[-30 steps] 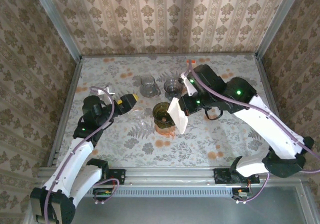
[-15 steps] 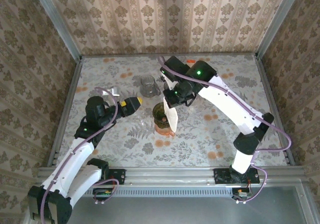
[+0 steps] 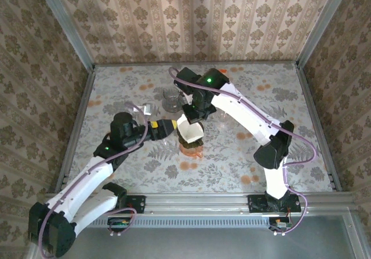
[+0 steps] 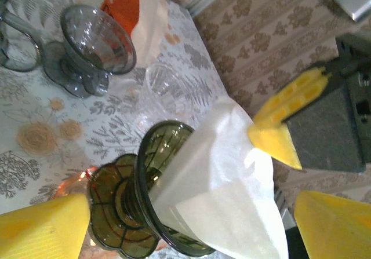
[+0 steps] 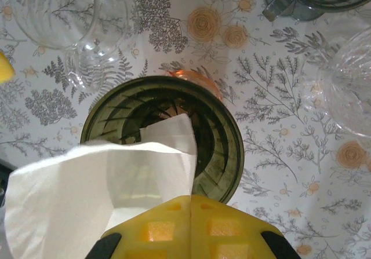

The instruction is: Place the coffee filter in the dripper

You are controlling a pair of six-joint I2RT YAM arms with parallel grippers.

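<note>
I will lower my right gripper a little next, toward the dripper's opening just below it, and let go of the filter. The filter's lower corner already dips inside.
The dark green glass dripper stands on an orange base mid-table. My right gripper hangs just above it, shut on the white paper coffee filter. The filter's lower corner dips into the dripper's mouth, and the rest fans out above the rim. In the top view the filter covers the dripper, with the right gripper over it. My left gripper is open just left of the dripper. In its wrist view the dripper and filter lie between its yellow fingers.
A clear glass mug and a grey glass dripper stand behind the green dripper. A small clear glass sits beside them and an orange-and-white packet lies farther back. Patterned walls enclose the table.
The right arm has swung left, carrying the filter from beside the dripper to over its mouth. The left gripper has moved right, closer to the dripper.
</note>
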